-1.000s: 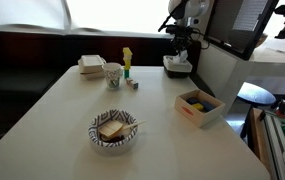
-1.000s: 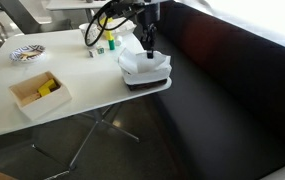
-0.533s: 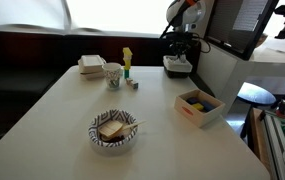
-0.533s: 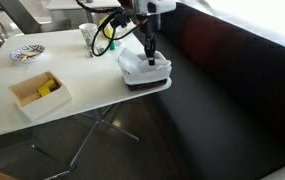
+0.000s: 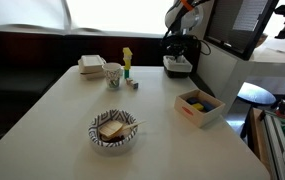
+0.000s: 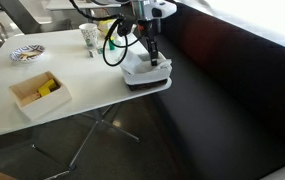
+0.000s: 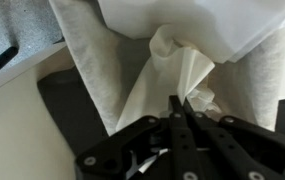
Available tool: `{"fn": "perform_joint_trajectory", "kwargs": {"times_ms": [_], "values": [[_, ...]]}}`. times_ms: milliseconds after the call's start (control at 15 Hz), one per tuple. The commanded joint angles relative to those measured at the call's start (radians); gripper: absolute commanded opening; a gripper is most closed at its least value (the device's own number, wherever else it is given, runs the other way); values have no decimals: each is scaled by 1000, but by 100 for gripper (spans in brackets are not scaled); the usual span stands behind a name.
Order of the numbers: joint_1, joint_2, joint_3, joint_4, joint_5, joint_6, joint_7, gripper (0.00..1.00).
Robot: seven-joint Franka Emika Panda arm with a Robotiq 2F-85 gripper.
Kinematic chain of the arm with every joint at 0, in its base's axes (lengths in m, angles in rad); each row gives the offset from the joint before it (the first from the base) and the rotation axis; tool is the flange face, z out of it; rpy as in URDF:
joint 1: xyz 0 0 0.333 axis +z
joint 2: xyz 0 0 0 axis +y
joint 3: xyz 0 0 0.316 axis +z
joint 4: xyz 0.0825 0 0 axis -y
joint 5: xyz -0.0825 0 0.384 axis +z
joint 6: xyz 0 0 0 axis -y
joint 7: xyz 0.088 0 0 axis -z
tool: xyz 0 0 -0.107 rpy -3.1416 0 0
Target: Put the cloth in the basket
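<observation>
The white cloth (image 6: 138,63) already lies within the grey basket's rim, so the gripper will move slightly down inside the basket, turning a little, and let go of the pinched fold.
The white cloth (image 7: 172,60) lies bunched in the dark brown basket (image 7: 87,60), which has a white liner folded over its rim. In the wrist view my gripper (image 7: 175,100) has its fingers pressed together, pinching a raised fold of the cloth at their tips. In both exterior views the basket (image 5: 178,67) (image 6: 148,80) sits at the table's corner. The gripper (image 5: 180,50) (image 6: 153,58) reaches down into it, onto the cloth (image 6: 138,63).
A striped round bowl (image 5: 114,132) with food sits near the front. A wooden box (image 5: 199,106) with coloured pieces is at the table edge. A white lidded container (image 5: 91,66), a cup (image 5: 114,74) and a yellow item (image 5: 127,59) stand at the back. The basket is close to the table edge (image 6: 132,95).
The arm has shifted slightly over the basket, with its upper links swinging. The gripper stays down in the basket on the cloth.
</observation>
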Motion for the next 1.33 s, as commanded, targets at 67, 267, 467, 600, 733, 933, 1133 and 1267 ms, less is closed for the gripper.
{"fn": "perform_joint_trajectory", "kwargs": {"times_ms": [67,267,467,600,733,933,1133,1267], "values": [[-39,21,45,12,37,13,-140,0],[-55,25,65,10,43,23,-210,0],[-77,24,93,7,59,28,-278,0],[-86,26,105,7,68,29,-315,0],[-92,26,113,7,75,22,-344,0],[-92,23,112,8,70,20,-365,0],[-83,-7,104,1,65,4,-364,32],[-75,-38,98,-4,59,-8,-359,47]]}}
